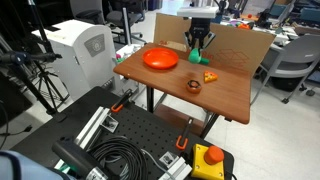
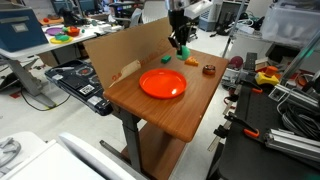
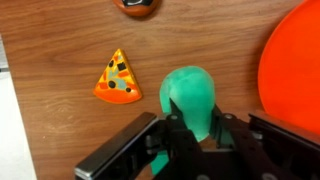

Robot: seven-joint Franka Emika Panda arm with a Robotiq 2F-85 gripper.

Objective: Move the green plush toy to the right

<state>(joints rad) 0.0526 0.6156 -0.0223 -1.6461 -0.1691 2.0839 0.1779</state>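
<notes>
My gripper holds the green plush toy. It will next carry the plush toy to the left in the wrist view, lower it to the open tabletop past the pizza-slice toy and let it go.
The green plush toy (image 3: 190, 98) is a small teal-green soft ball, squeezed between my gripper's (image 3: 190, 118) two fingers in the wrist view. In both exterior views the gripper (image 1: 199, 45) (image 2: 182, 44) is at the far side of the wooden table, close to the cardboard wall, with the green toy (image 1: 198, 57) (image 2: 184, 49) at its tips. I cannot tell whether the toy touches the tabletop or hangs just above it. The orange plate (image 1: 160, 59) (image 2: 162, 83) (image 3: 295, 60) lies beside the gripper.
A small orange-yellow pizza-slice toy (image 3: 118, 79) (image 1: 210, 76) (image 2: 191, 61) lies near the gripper. A brown round object (image 1: 194, 85) (image 2: 208, 69) (image 3: 137, 5) sits beyond it. A cardboard wall (image 1: 235, 45) (image 2: 125, 50) stands along the table's back edge.
</notes>
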